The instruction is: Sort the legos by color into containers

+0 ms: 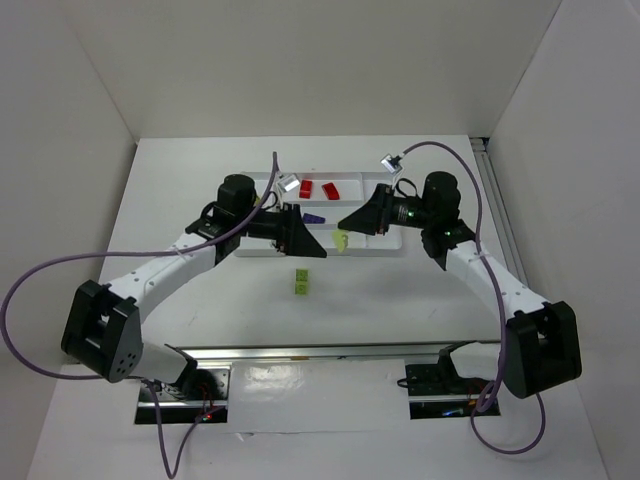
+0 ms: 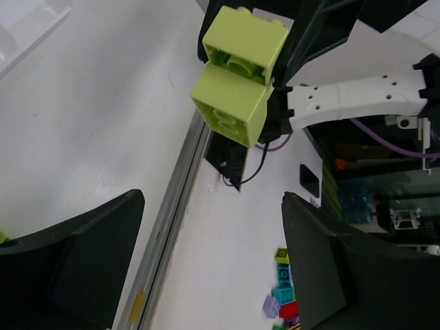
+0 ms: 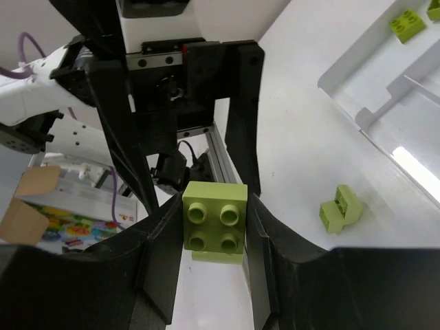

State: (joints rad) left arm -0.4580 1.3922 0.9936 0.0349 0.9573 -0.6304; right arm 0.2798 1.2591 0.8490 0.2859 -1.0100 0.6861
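Observation:
Next, my right gripper moves outward and down, shifting to the left in the top view, and releases the lego in the tray's near section, empty beyond the gripper.
My right gripper (image 1: 346, 230) is shut on a stack of two yellow-green legos (image 1: 341, 241) and holds it above the table, just in front of the white tray (image 1: 385, 248). In the right wrist view the stack (image 3: 214, 221) sits studs-up between both fingers. My left gripper (image 1: 312, 243) is open and empty, facing the right one closely. Its view shows the held stack (image 2: 237, 72) ahead of its spread jaws (image 2: 213, 206). Two more yellow-green legos, joined together, lie on the table, also seen in the right wrist view (image 3: 342, 208). Two red legos (image 1: 318, 188) and a dark purple one (image 1: 313, 217) lie in tray compartments. Another yellow-green lego (image 3: 407, 22) lies in the tray (image 3: 357, 117).
A metal rail (image 1: 320, 352) runs along the table's near edge, between the arm bases. White walls close in the left, back and right sides. A pile of mixed bricks (image 2: 285, 295) lies below, beyond the rail (image 2: 172, 206).

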